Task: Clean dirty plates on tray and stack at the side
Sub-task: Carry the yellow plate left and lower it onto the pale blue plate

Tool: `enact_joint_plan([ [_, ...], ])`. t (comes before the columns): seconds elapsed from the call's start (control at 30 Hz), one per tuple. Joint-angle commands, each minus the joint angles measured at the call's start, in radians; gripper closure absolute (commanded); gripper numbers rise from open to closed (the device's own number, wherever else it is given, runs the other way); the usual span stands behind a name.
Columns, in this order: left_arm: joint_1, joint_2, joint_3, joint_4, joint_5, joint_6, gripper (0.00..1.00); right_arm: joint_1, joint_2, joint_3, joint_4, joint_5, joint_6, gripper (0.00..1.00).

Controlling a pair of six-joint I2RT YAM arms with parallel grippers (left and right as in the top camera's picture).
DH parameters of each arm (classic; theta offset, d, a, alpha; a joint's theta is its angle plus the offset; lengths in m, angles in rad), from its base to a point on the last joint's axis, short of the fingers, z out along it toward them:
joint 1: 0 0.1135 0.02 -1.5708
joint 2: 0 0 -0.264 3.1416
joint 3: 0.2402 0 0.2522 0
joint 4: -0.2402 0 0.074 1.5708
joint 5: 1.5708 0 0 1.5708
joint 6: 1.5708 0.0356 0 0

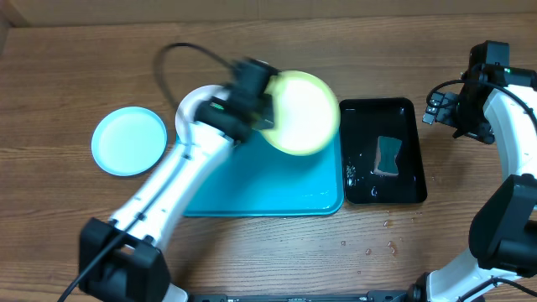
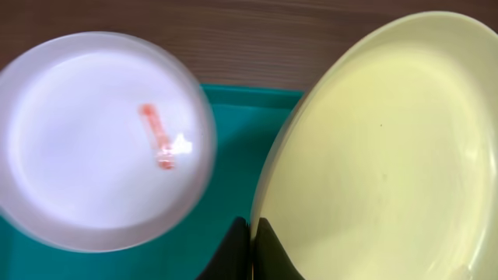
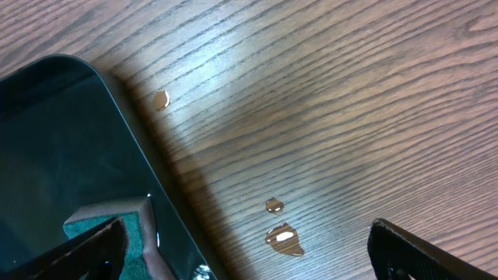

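My left gripper will next move over the pale blue plate (image 1: 129,141), to its left in the overhead view, go down and release the yellow-green plate's rim.
My left gripper (image 1: 267,107) is shut on the rim of the yellow-green plate (image 1: 302,111) and holds it tilted above the far right part of the turquoise tray (image 1: 268,197). In the left wrist view the jaws (image 2: 253,249) pinch the plate's edge (image 2: 381,155). The white plate (image 1: 189,109) lies on the tray's far left, partly hidden by the arm; it carries an orange-red smear (image 2: 159,140). The pale blue plate (image 1: 129,141) lies on the table left of the tray. My right gripper (image 1: 449,113) is open and empty at the far right; its fingers (image 3: 249,249) hang over the wood.
A glossy black tray (image 1: 382,151) stands right of the turquoise tray and holds a green sponge (image 1: 388,156), also in the right wrist view (image 3: 101,222). Water drops (image 3: 282,237) lie on the wood beside it and near the front (image 1: 377,247).
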Motion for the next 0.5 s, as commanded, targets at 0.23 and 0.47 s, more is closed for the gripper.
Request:
enact_joint_plan([
  [0.23, 0.622, 0.002, 0.018, -0.118, 0.238, -0.048, 0.96, -0.004, -0.010, 0.011, 0.006, 0.000, 0.003, 0.00],
  [0.47, 0.914, 0.002, 0.016, -0.162, 0.229, -0.046, 0.96, -0.004, -0.010, 0.011, 0.006, 0.000, 0.003, 0.00],
])
